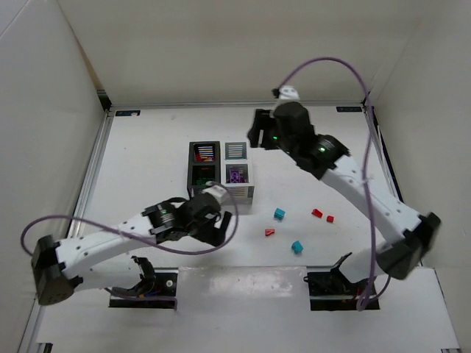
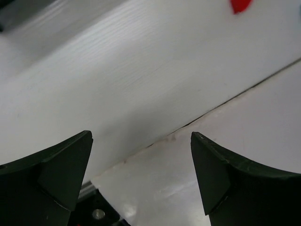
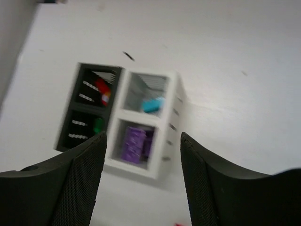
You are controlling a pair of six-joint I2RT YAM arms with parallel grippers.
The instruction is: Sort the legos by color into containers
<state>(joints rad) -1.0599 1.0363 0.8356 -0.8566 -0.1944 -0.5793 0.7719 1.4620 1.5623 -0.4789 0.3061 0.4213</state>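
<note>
The robot will move its left gripper across and down onto the red lego nearest the bins, because that lego is below the left gripper and to its right in the top view.
The containers [image 1: 219,170] are a 2x2 block at mid-table: two black bins on the left, two white on the right. In the right wrist view the far black bin [image 3: 96,87] holds red legos, the near black one green [image 3: 98,125], the far white one a teal lego [image 3: 153,104], and the near white one purple legos [image 3: 135,143]. Loose on the table are two teal legos [image 1: 279,214] [image 1: 296,246] and three red ones [image 1: 317,213] [image 1: 330,218] [image 1: 269,232]. My left gripper [image 1: 221,222] [image 2: 141,136] is open and empty, just in front of the bins. My right gripper [image 1: 255,129] [image 3: 142,141] is open and empty, above and behind the bins.
A seam in the table surface [image 2: 211,106] runs across the left wrist view, with one red lego [image 2: 241,4] at the top edge. White walls enclose the table on three sides. The arm bases [image 1: 324,283] stand at the near edge.
</note>
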